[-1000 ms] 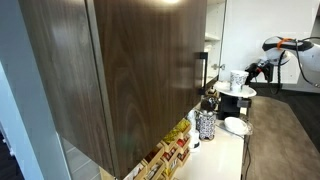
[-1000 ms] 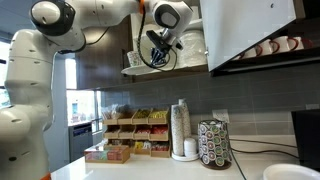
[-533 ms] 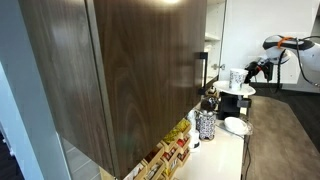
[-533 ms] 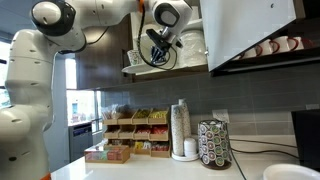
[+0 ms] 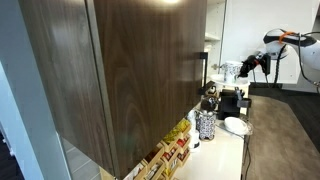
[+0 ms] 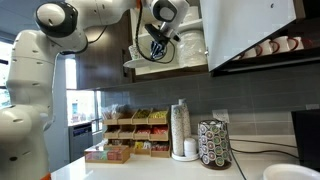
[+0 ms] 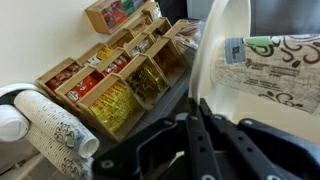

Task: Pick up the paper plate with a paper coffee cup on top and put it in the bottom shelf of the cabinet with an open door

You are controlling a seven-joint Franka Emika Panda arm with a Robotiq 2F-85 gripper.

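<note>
Next, my gripper moves deeper into the cabinet with the plate and releases the plate's rim over the white bottom shelf, because that rim still overhangs the counter.
The white paper plate [image 7: 226, 60] carries the paper coffee cup [image 7: 284, 64], which has a green pattern. My gripper [image 7: 197, 101] is shut on the plate's rim. In an exterior view the gripper [image 6: 152, 53] holds the plate [image 6: 134, 63] high up, at the left end of the cabinet's white bottom shelf [image 6: 186, 67]. In an exterior view the cabinet's dark brown open door [image 5: 130, 70] with its black bar handle [image 5: 203, 72] fills the foreground. Behind it, the gripper [image 5: 245, 69] hangs with the cup [image 5: 232, 71].
On the counter below stand a stack of paper cups [image 6: 180, 128], a dark mesh container [image 6: 214, 144] and wooden racks of packets [image 6: 128, 135]. Another plate [image 5: 236, 125] lies on the counter. Mugs [image 6: 275, 46] sit under the white cabinet on the right.
The arm has lifted the plate and cup a little higher and nearer the cabinet opening. The grip has not changed.
</note>
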